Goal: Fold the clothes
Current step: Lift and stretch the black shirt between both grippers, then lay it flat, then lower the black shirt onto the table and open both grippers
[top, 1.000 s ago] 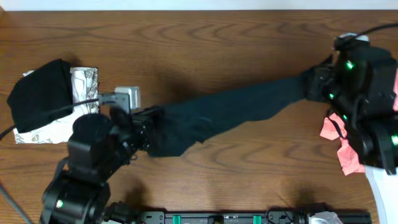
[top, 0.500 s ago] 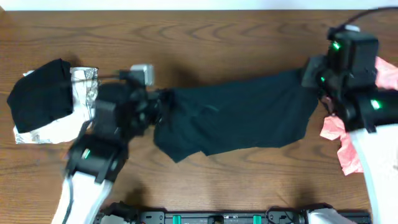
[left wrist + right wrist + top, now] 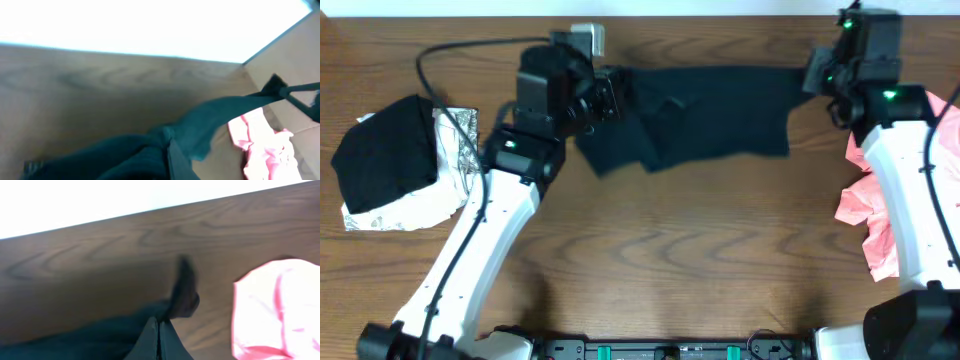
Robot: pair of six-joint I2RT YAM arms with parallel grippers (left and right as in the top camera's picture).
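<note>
My left gripper draws back and down toward the bare wood nearer my base next and releases the T-shirt's end there, since that part of the table lies clear.
A black T-shirt (image 3: pixel 710 112) is stretched out near the far edge of the table, held at both ends. My left gripper (image 3: pixel 616 96) is shut on its left end and my right gripper (image 3: pixel 812 74) is shut on its right end. In the left wrist view the shirt (image 3: pixel 120 155) bunches over the jaws and runs off to the right as a taut band. In the right wrist view the fingers (image 3: pixel 150 341) are pressed together with the dark cloth (image 3: pixel 95 340) pinched between them. The rest of the clothes lie at the table's two sides.
At the left, a folded black garment (image 3: pixel 382 150) rests on a white-grey patterned one (image 3: pixel 440 200). A crumpled salmon-pink garment (image 3: pixel 868 215) lies at the right edge, partly under my right arm, and shows in both wrist views (image 3: pixel 277 307) (image 3: pixel 255 142).
Both arms have swung from the middle of the table to its far edge, carrying the shirt. The shirt has gone from a twisted strand to a wider, flatter spread.
</note>
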